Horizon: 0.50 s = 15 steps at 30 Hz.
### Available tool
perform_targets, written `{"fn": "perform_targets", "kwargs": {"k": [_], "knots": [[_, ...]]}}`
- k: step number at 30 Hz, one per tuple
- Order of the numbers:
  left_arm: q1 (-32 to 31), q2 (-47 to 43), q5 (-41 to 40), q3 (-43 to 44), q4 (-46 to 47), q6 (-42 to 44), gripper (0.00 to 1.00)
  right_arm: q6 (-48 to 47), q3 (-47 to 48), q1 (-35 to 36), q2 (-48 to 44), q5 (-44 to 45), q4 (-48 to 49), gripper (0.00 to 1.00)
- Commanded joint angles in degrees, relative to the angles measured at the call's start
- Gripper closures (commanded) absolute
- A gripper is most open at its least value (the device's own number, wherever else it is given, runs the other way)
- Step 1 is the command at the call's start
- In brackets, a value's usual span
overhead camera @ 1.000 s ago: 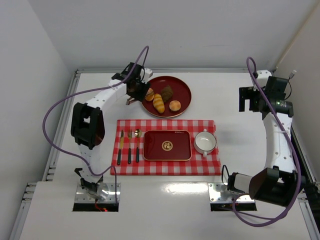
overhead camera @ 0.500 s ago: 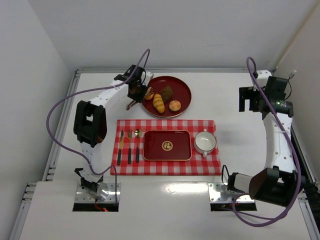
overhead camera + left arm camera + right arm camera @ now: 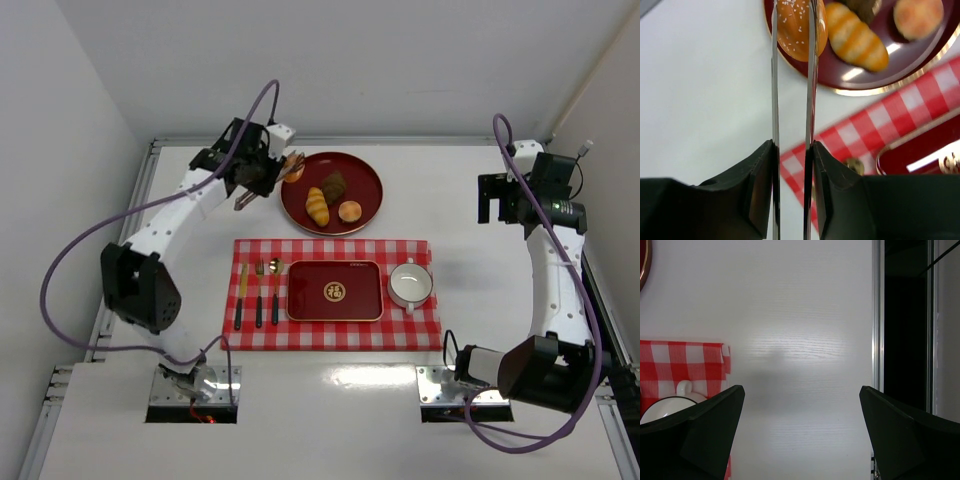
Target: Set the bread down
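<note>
I will move my left gripper back from the plate, lower the bread over the tray's middle and let go of it, as the small red tray is still empty.
The bread, a glossy golden-orange bun with sesame seeds, is pinched between the two blades of metal tongs. My left gripper is shut on the tongs. In the top view the bread hangs over the left rim of the round red plate, with the left gripper just left of it. My right gripper is open and empty over bare table at the far right.
On the plate lie a ridged yellow roll, a dark brown piece and a pale round bun. The red checked cloth carries a small red tray, a white cup and cutlery.
The left arm has swung up and to the left. The tongs have carried the bread from the plate's left part to its left rim. The right arm has not moved.
</note>
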Motion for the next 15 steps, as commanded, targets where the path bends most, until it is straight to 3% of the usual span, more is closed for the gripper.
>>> {"fn": "perform_targets", "kwargs": {"k": [1,7,15], "knots": [[-1.5,-8.3,3.5,-7.8,-1.9,5.3,0.84,-1.1,0.3,-0.3,0.1,-0.2,2.5,0.0],[-6.9,-23.7,5.1,-21.0,-5.4,10.8,0.84,-3.4,0.3,-0.3,2.7,0.5,3.0,0.0],[-19.2,-27.3,6.6,-24.7,-9.0,9.5,0.84,-3.4,0.3,-0.3,4.6,4.0,4.0,0.0]]}}
